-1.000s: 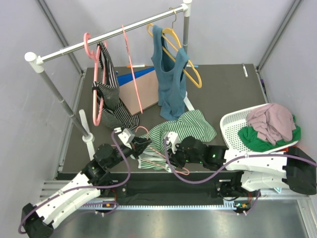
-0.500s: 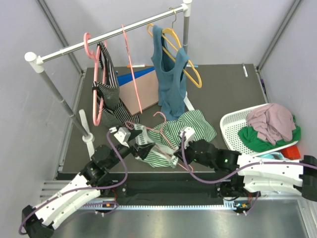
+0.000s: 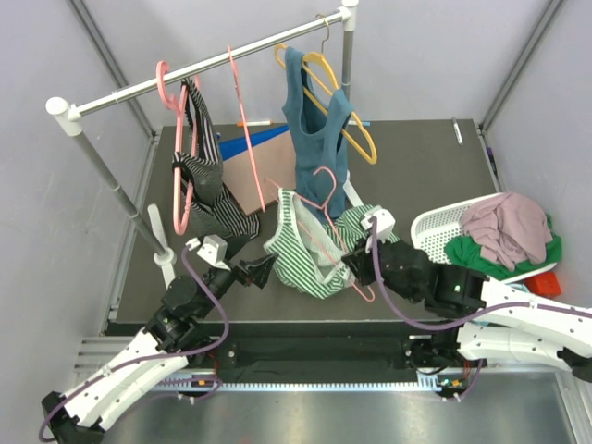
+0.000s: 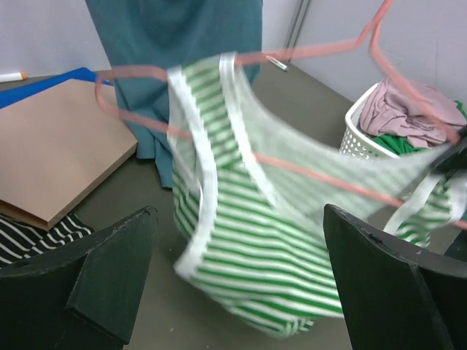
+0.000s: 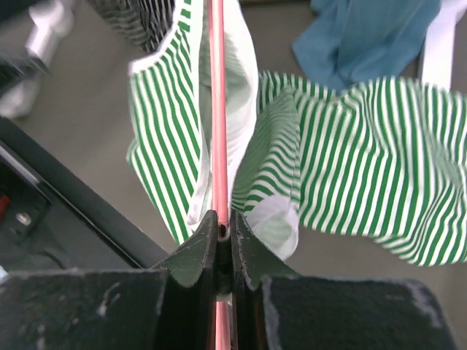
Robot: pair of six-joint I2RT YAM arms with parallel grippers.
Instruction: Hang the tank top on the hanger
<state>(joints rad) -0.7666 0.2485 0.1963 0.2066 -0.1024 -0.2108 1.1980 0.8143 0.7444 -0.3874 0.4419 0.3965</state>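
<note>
The pink hanger goes up and outward in my right gripper next, hooks onto the bare bar beside the yellow hanger and is released, holding the tank top.
The green-and-white striped tank top hangs from the thin pink hanger, whose wire passes through its white-trimmed openings. My right gripper is shut on the hanger's wire and holds it tilted above the table, hook up. In the right wrist view the hanger runs straight out of the shut right gripper, with the tank top draped on both sides. My left gripper stands open just left of the top, touching nothing. In the left wrist view the tank top and hanger hang beyond the left gripper.
A clothes rail crosses the back. On it hang a teal tank top on a yellow hanger, a black-and-white striped garment and a spare pink hanger. A brown board lies behind. A white basket of clothes stands at the right.
My left gripper has opened, let go of the striped top and drawn back to the left. My right gripper has lifted the hanger, with the top on it, up and to the right.
</note>
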